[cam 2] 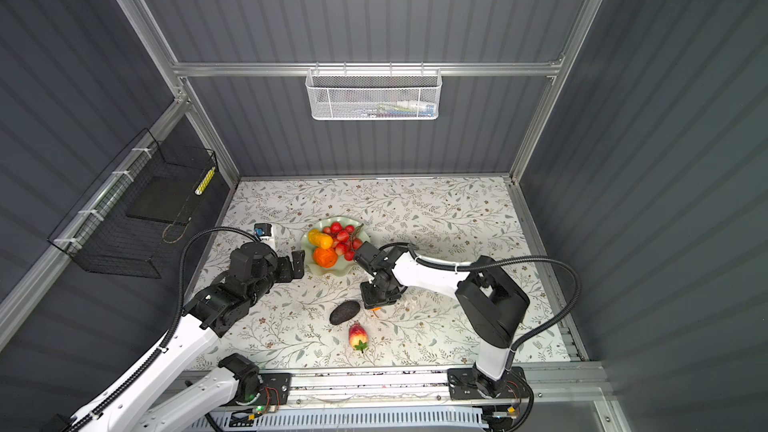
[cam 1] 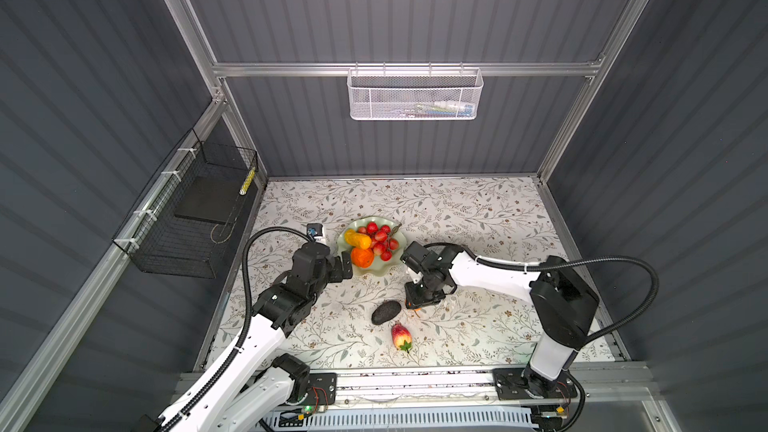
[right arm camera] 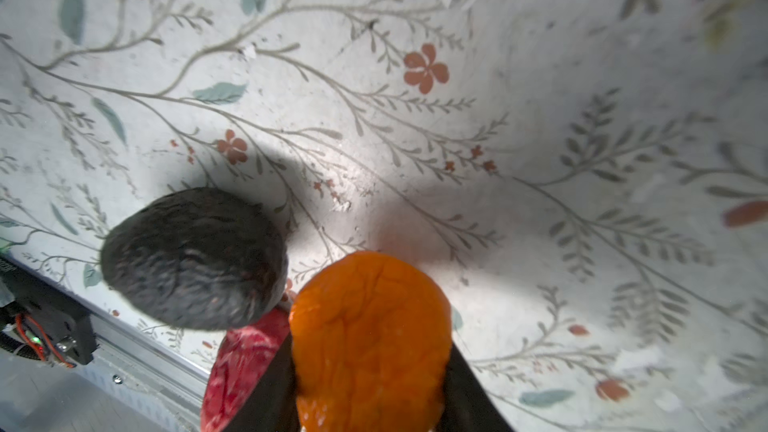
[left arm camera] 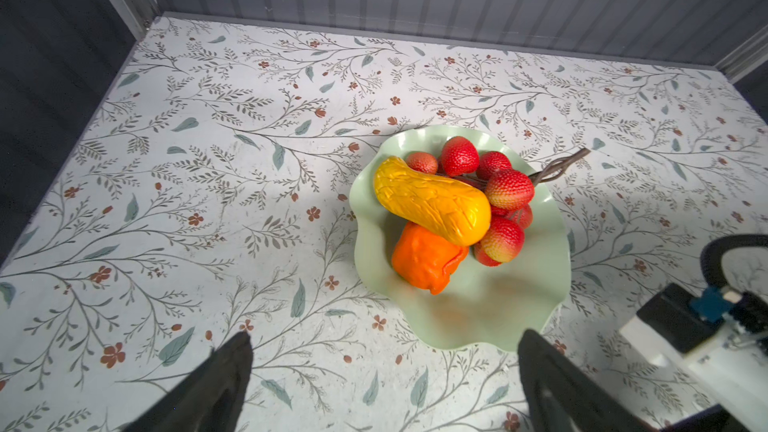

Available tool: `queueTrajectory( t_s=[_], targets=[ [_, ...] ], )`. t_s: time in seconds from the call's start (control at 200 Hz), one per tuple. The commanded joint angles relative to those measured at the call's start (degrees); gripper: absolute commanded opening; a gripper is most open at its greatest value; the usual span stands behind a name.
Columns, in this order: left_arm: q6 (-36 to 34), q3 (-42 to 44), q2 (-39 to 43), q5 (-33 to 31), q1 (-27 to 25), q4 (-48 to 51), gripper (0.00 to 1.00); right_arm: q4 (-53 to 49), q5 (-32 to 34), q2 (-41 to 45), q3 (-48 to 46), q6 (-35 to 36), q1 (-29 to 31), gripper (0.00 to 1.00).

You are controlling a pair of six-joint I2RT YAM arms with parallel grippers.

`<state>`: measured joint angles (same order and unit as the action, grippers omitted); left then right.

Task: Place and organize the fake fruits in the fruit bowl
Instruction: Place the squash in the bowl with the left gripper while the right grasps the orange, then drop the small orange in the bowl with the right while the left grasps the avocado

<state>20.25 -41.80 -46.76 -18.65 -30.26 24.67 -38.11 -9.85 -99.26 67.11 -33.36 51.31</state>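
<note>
My left gripper should next move back from the bowl and down to close around the dark avocado (cam 1: 386,312), which is below it and nearer my base.
The mint-green fruit bowl (cam 1: 376,274) (left arm camera: 478,309) holds a round orange (cam 1: 362,257) (left arm camera: 424,259), a yellow-orange ridged oblong (cam 1: 358,238) (left arm camera: 432,201) and a bunch of red berries (cam 1: 380,238) (left arm camera: 507,189). My left gripper (cam 1: 345,268) (left arm camera: 386,338) hovers open and empty just left of the bowl's rim. In front of the bowl, my right gripper (cam 1: 417,303) (right arm camera: 370,347) points down at the table, shut on a small orange citrus (cam 1: 415,306) (right arm camera: 370,326). A dark avocado (cam 1: 386,312) (right arm camera: 195,257) lies just left of it, and a red-yellow strawberry (cam 1: 401,336) (right arm camera: 245,359) nearer the front.
A black wire basket (cam 1: 195,218) hangs on the left wall and a white mesh basket (cam 1: 414,95) on the back rail. A metal rail (cam 1: 415,380) runs along the table's front edge.
</note>
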Motion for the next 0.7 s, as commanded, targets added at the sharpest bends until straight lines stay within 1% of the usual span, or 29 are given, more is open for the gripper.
queueTrajectory(
  t_s=[0.0, 0.06, 0.145, 0.275, 0.385, 0.535, 0.635, 0.695],
  targets=[
    [2.73, 2.55, 3.03, 6.01, 0.12, 1.74, 1.0, -1.96, 5.87, 5.28, 5.36, 1.83, 0.06, 0.31],
    [3.85, 4.05, 4.32, 8.55, 0.16, 1.91, 1.0, -2.47, 6.11, 4.33, 9.38, 3.54, -0.37, 0.32],
    [5.88, 5.62, 4.89, 11.33, 0.06, 3.12, 0.99, -1.64, 6.98, 0.69, 14.8, 5.95, -0.6, 0.33],
    [7.05, 6.63, 2.43, 16.11, 0.03, 3.93, 0.97, 3.35, 6.08, -4.91, 20.65, 7.81, -0.86, 0.33],
    [7.44, 7.3, 1.58, 20.08, -0.03, 4.0, 0.95, 3.47, 5.22, -10.58, 26.5, 9.51, -0.97, 0.35],
    [7.91, 8.61, 2.25, 23.96, -0.15, 4.09, 0.93, 6.35, 3.38, -14.68, 27.21, 9.55, -1.3, 0.36],
    [8.36, 10.6, 1.57, 25.39, -1.28, 2.65, 0.92, 7.59, 2.89, -17.28, 26.88, 9.64, -1.57, 0.42],
    [8.56, 11.16, 0.75, 25.14, -2.97, 1.71, 0.92, 8.13, 2.34, -18.34, 26.78, 9.51, -1.9, 0.49]
  ],
)
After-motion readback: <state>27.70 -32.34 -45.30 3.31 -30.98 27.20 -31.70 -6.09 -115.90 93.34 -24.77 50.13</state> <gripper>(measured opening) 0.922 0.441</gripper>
